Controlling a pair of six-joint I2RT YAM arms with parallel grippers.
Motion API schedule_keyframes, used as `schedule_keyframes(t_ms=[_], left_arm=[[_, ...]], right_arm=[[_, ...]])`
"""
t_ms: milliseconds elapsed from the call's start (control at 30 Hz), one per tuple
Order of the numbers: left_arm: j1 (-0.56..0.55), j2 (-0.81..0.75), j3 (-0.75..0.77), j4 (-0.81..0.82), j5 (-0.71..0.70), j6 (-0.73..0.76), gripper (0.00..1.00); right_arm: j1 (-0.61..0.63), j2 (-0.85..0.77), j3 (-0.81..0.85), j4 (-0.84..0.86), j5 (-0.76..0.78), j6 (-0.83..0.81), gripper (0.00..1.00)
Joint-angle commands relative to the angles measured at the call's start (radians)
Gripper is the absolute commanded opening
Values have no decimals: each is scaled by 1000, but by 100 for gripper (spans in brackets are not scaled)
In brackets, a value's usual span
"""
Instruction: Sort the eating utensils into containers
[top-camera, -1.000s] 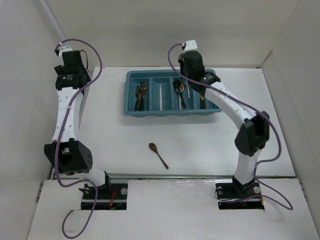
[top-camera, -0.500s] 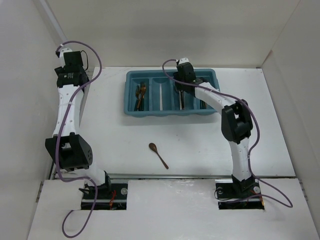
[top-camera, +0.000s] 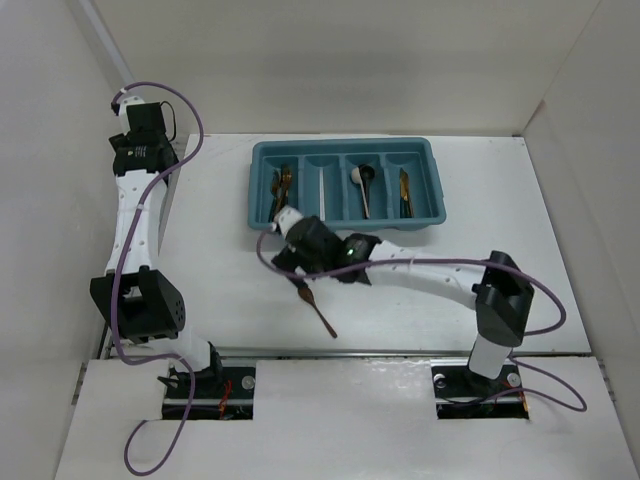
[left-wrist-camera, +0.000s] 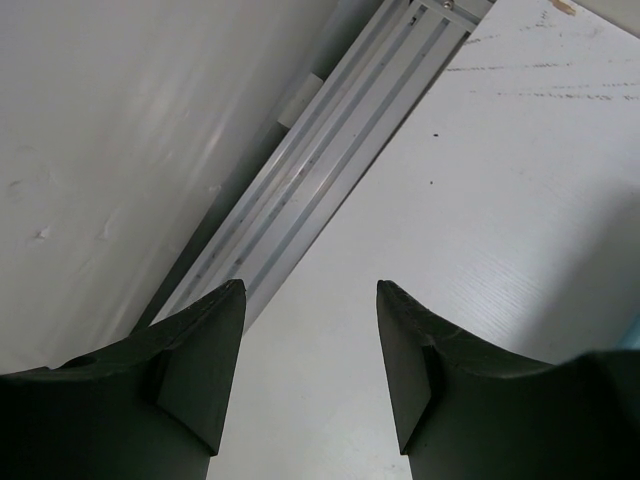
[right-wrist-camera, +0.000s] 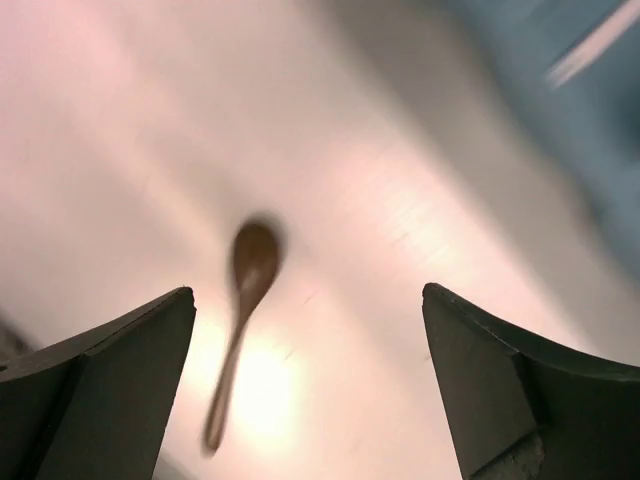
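Note:
I will next move my right gripper down and back onto the brown spoon's neck (top-camera: 313, 305) (right-wrist-camera: 242, 315), which is below and behind it, because this spoon is the only one still unsorted.
The teal tray (top-camera: 430, 180) stands at the back of the table with four slots. Copper utensils (top-camera: 283, 190) lie in the leftmost slot, white chopsticks (top-camera: 320, 195) in the second, a pale-bowled spoon (top-camera: 361, 186) in the third and a copper piece (top-camera: 404, 190) in the fourth. A brown spoon (top-camera: 320, 317) (right-wrist-camera: 245, 300) lies alone on the white table in front of the tray. My right gripper (top-camera: 293, 264) (right-wrist-camera: 308, 291) hovers open just above the spoon's bowl, touching nothing. My left gripper (top-camera: 140, 135) (left-wrist-camera: 310, 290) hangs open and empty at the far left.
A metal rail (left-wrist-camera: 330, 170) runs along the table's left edge below the left gripper, with a white wall beside it. Another rail (top-camera: 350, 352) borders the near edge. White enclosure walls stand on all sides. A blurred corner of the tray (right-wrist-camera: 580, 110) shows in the right wrist view.
The right arm pulled back from the tray's third slot and swung near-left to above the brown spoon, its jaws going from shut to wide open. The left arm stayed still.

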Motion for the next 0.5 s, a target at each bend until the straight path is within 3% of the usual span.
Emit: schedule_keyframes(t_ms=[0, 133, 300, 367, 467], left_arm=[[4, -82, -9, 9, 17, -2, 51], [4, -100, -18, 19, 26, -2, 51], [4, -122, -27, 19, 35, -2, 51], [4, -131, -37, 19, 36, -2, 53], [13, -142, -37, 19, 36, -2, 53]], right_arm=[[59, 14, -76, -104, -51, 155, 100], [153, 91, -76, -147, -15, 244, 100], [153, 146, -95, -118, 6, 299, 100], [153, 171, -95, -109, 6, 299, 98], [153, 235, -95, -100, 6, 299, 88]])
